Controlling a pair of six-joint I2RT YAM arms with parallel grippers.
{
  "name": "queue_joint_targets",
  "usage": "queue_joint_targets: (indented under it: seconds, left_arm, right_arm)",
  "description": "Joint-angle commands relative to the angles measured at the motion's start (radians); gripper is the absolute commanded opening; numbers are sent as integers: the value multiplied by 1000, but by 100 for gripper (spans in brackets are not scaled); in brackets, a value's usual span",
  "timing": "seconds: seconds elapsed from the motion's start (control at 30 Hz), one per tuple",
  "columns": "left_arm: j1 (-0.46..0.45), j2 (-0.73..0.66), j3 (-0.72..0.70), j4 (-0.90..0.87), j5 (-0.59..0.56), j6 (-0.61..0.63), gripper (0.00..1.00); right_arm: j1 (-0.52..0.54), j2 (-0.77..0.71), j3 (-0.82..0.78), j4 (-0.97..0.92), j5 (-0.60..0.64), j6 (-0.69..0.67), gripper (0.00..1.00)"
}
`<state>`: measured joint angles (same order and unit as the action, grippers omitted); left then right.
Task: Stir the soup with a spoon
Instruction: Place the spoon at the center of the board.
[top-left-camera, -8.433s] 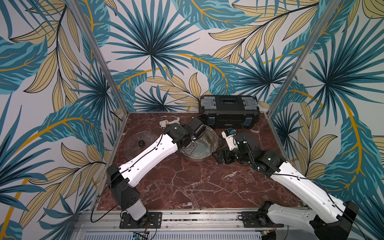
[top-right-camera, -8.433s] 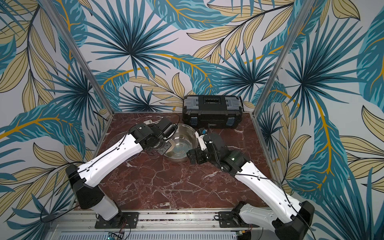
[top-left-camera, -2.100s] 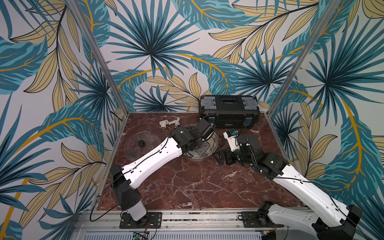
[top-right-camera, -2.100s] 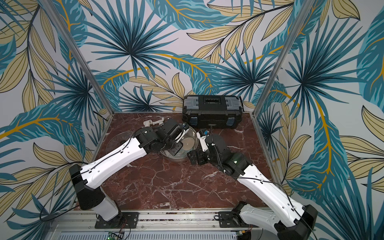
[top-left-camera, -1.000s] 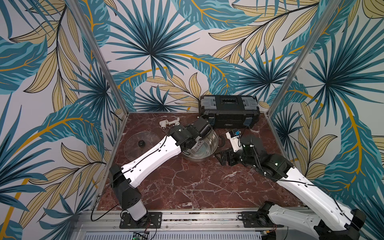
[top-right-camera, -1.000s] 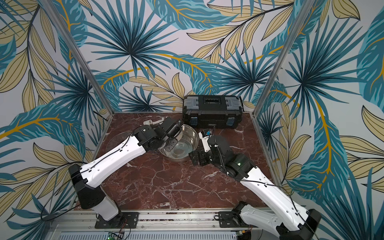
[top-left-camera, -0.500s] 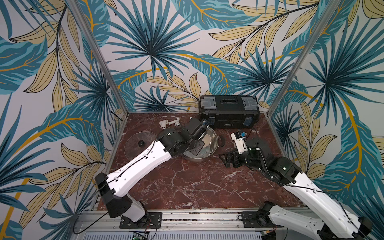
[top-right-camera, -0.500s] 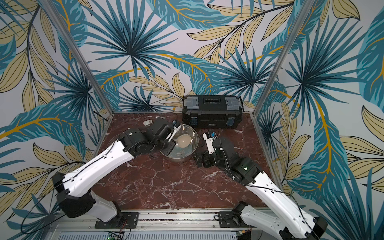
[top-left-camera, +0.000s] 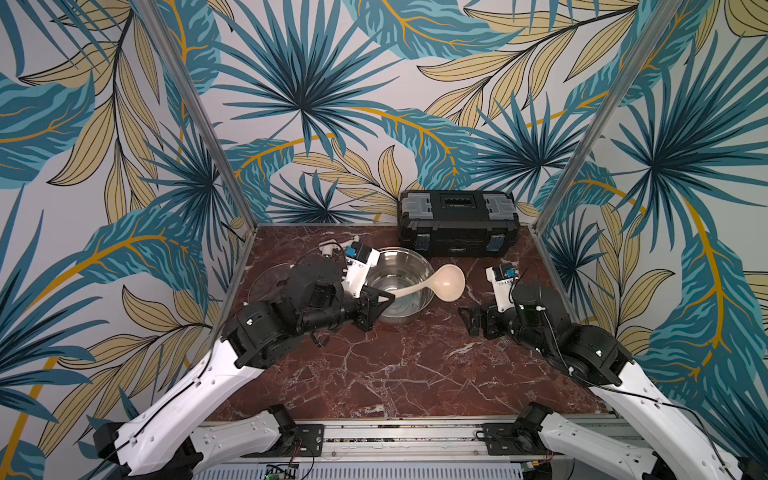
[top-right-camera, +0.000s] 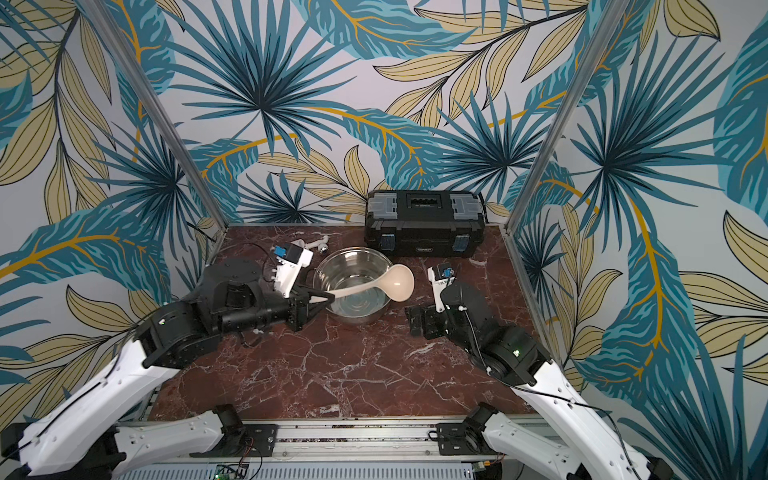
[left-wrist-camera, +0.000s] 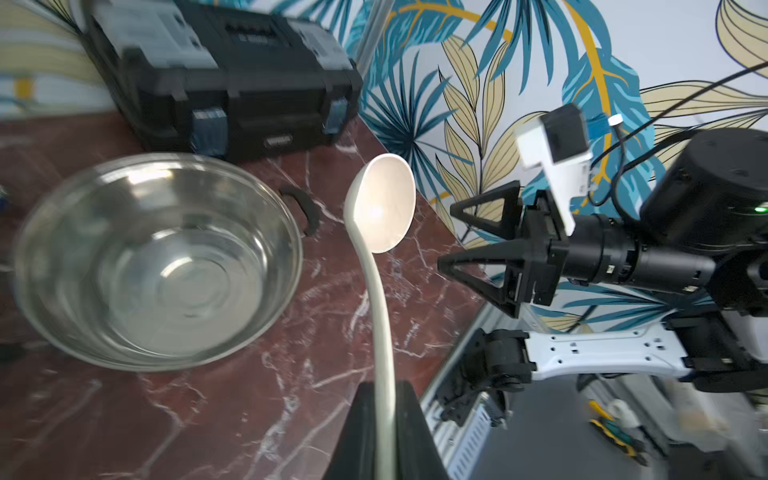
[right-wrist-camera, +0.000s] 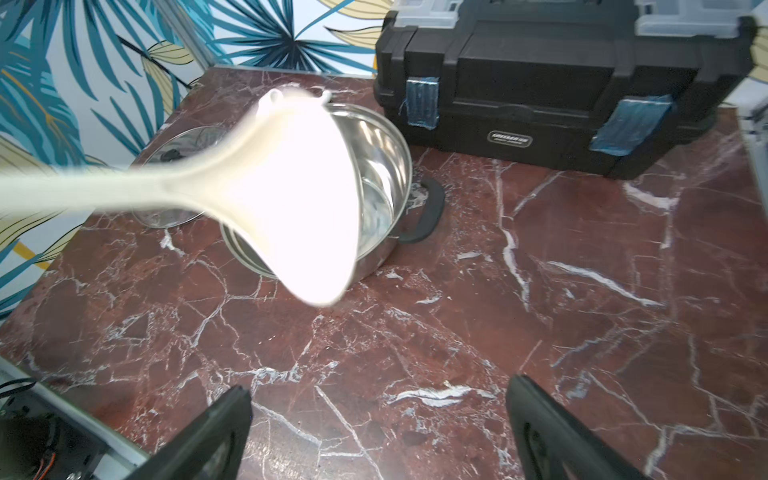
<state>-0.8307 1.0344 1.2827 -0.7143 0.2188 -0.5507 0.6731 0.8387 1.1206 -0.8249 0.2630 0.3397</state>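
Observation:
The bare tabletop in front of the pot is below and back of my left gripper. I should next draw it back and down there to release the handle's end.
The spoon (top-left-camera: 449, 282) is a cream ladle, and my left gripper (top-left-camera: 384, 298) is shut on the end of its handle. In the left wrist view the slim handle runs up from between the closed fingers (left-wrist-camera: 365, 419) to the spoon's bowl (left-wrist-camera: 384, 203). The spoon hangs in the air, its handle crossing the steel pot (top-left-camera: 405, 313) and its bowl past the pot's right rim. The pot (left-wrist-camera: 266, 232) is empty. My right gripper (top-left-camera: 478, 322) stands open to the right of the pot, holding nothing. In the right wrist view the spoon (right-wrist-camera: 299, 187) is blurred in front of the pot (right-wrist-camera: 378, 153).
A black toolbox (top-left-camera: 457, 224) stands against the back wall behind the pot. A glass lid (top-left-camera: 270, 278) lies left of the pot, partly hidden by my left arm. A small white pipe fitting (top-left-camera: 332, 247) lies at the back left. Walls close in both sides.
My left arm has drawn back and swung the spoon rightward, carrying its bowl from over the pot to beyond the right rim. My right gripper has backed away from the pot, still open.

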Motion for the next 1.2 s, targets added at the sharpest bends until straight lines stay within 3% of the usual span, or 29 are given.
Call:
queue_joint_targets:
  seconds: [0.0,0.3,0.73,0.8,0.93,0.97,1.0,1.17]
  left_arm:
    - [-6,-73,-157,244,146,-233,0]
    - [-59,-35,-580,727,192,-524,0]
    - [-86,201,-822,1036,163,-685,2]
    - [-77,220,-843,1015,172,-691,15]
    - [-26,184,-883,895,167,-687,61]
    - [-2,149,-904,855,156,-688,83]
    - [28,104,-924,798,143,-684,100]
    - [190,-191,-942,412,39,-574,100]
  right_arm:
    - [3,-39,13,-73,104,0,99]
    - [2,-35,-10,-60,70,35,100]
    - [3,18,-19,2,21,49,99]
    - [3,19,-25,7,19,46,100]
    - [3,15,-35,14,15,40,99]
    - [3,13,-37,17,15,39,100]
    - [3,11,-41,20,15,38,99]
    - [3,9,-65,43,20,26,99]
